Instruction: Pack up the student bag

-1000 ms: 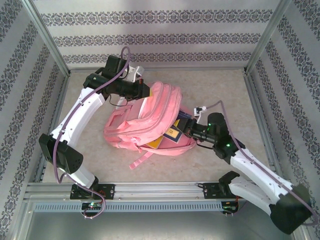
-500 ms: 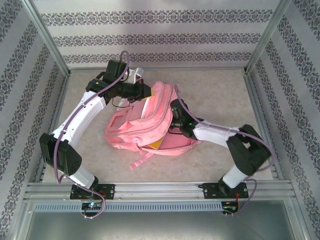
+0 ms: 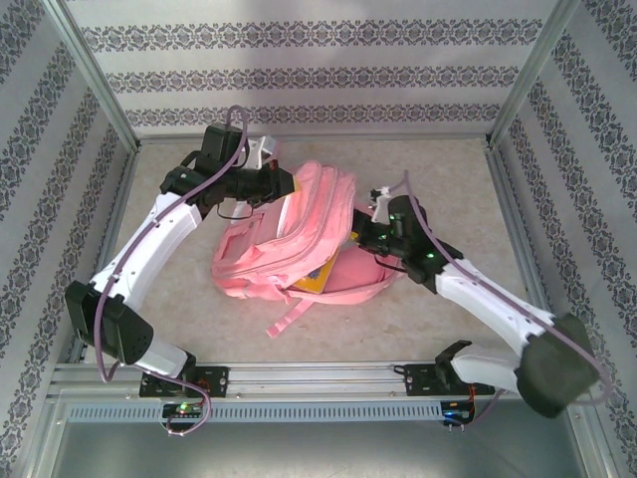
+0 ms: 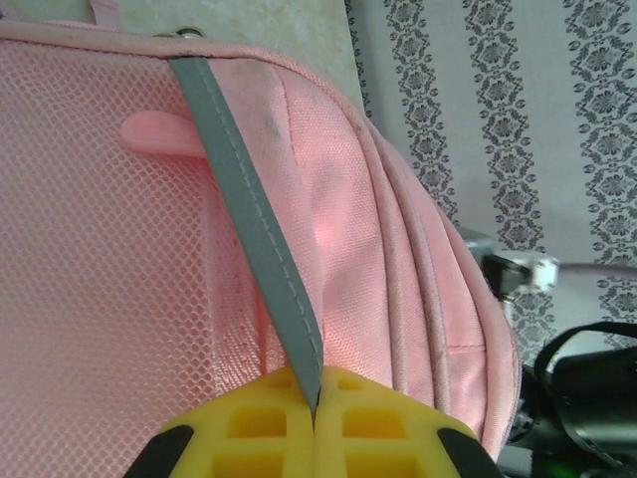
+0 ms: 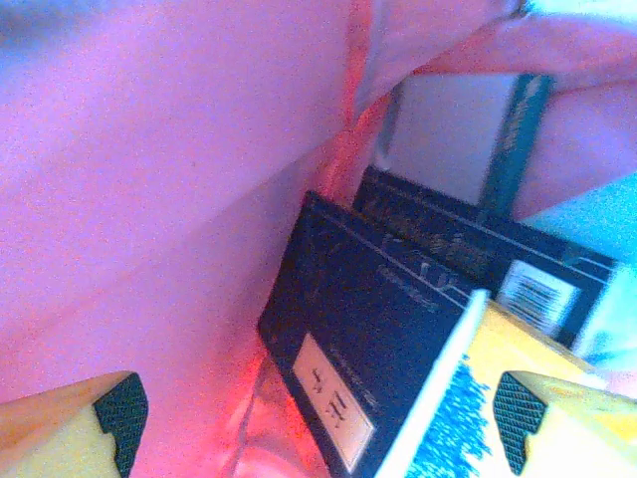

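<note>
Next, my left gripper lowers the bag's top over the books, then releases the grey strip (image 4: 254, 219), since the bag's opening gapes below my gripper.
The student bag (image 3: 299, 244), a large pink backpack, lies on the table with its top lifted. My left gripper (image 3: 289, 185) is at the bag's upper edge. In the left wrist view its yellow fingers (image 4: 249, 438) are shut on a grey strip (image 4: 254, 219) sewn onto the bag's pink fabric (image 4: 388, 239). My right gripper (image 3: 360, 235) sits at the bag's open mouth on the right. Seen from the right wrist, it (image 5: 318, 418) stands open inside the pink lining (image 5: 159, 179). A dark book (image 5: 378, 339) and a yellow and blue book (image 5: 478, 398) lie ahead of it, ungripped.
A yellow book corner (image 3: 317, 280) pokes out of the bag's opening. A loose pink strap (image 3: 284, 317) trails toward the near edge. Metal frame rails (image 3: 318, 378) and patterned walls (image 3: 318, 75) close in the table on all sides.
The right gripper went from shut on the dark book to wide open, leaving the book inside the bag. The right arm pushed in, then drew back. The left gripper kept its hold.
</note>
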Robot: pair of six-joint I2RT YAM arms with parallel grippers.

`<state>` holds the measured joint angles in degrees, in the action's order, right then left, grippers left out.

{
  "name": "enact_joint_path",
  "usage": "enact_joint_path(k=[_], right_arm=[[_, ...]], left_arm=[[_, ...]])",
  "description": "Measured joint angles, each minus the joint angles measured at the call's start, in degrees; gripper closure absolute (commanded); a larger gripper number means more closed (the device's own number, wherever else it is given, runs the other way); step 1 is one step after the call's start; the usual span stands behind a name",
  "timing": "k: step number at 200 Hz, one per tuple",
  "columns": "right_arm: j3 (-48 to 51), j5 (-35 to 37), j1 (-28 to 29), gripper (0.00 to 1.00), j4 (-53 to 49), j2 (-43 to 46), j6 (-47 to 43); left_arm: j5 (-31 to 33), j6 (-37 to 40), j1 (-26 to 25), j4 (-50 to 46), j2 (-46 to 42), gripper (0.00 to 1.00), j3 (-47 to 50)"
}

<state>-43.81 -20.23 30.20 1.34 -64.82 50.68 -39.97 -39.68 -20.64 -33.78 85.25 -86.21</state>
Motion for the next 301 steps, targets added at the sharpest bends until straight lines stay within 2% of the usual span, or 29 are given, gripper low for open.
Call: enact_joint_path(k=[43,88,112,137,151,165,187,207,213,226,238,263,283,301], right_arm=[[1.36,11.1,-3.23,0.21,-16.02,15.1,-6.88],[2.47,19.32,-3.43,0.28,-24.28,29.73,-13.16],[3.21,19.5,-3.43,0.33,-25.57,32.15,-16.46],[4.57,15.3,-2.97,0.37,-25.49,31.04,-20.26],[6.38,12.35,-0.5,0.43,-24.11,29.92,-23.39],[9.62,9.7,4.52,0.47,-21.22,29.05,-27.5],[13.92,8.74,13.64,0.46,-17.73,26.91,-33.29],[16.15,10.91,21.44,0.45,-13.07,23.63,-38.25],[16.9,11.87,23.58,0.47,-10.99,22.1,-39.8],[18.12,13.31,26.21,0.48,-7.5,18.71,-42.14],[19.21,15.56,26.71,0.47,-5.05,16.15,-43.39],[21.59,20.92,26.43,0.45,-2.75,17.46,-43.8],[23.34,23.85,24.74,0.44,-1.4,24.72,-42.03],[24.74,26.47,22.1,0.48,-1.18,31.91,-38.73]], left_arm=[[3.28,-5.97,-0.81,6.51,0.94,1.0,3.1],[11.21,-11.19,-6.23,9.46,8.44,1.0,0.48],[14.27,-12.83,-8.85,10.12,14.21,1.0,-2.58],[16.61,-14.08,-10.62,10.38,19.96,1.0,-5.49],[18.03,-14.62,-10.95,10.4,22.58,1.0,-6.54],[19.43,-14.86,-10.93,10.16,24.96,1.0,-8.44],[20.63,-15.28,-10.4,10.19,27.8,1.0,-11.56],[20.52,-15.69,-9.55,10.29,28.5,1.0,-12.17],[20.2,-15.74,-9.25,10.32,28.5,0.92,-12.17],[18.82,-15.65,-8.68,10.71,28.5,0.66,-12.17],[17.22,-15.52,-8.11,10.97,28.5,0.56,-12.15],[15.61,-10.86,-7.26,7.82,27.67,0.46,-12.17],[16.04,-5.95,-6.99,2.43,24.83,0.41,-12.0],[16.22,-3.02,-6.99,-0.87,20.28,0.4,-10.38]])
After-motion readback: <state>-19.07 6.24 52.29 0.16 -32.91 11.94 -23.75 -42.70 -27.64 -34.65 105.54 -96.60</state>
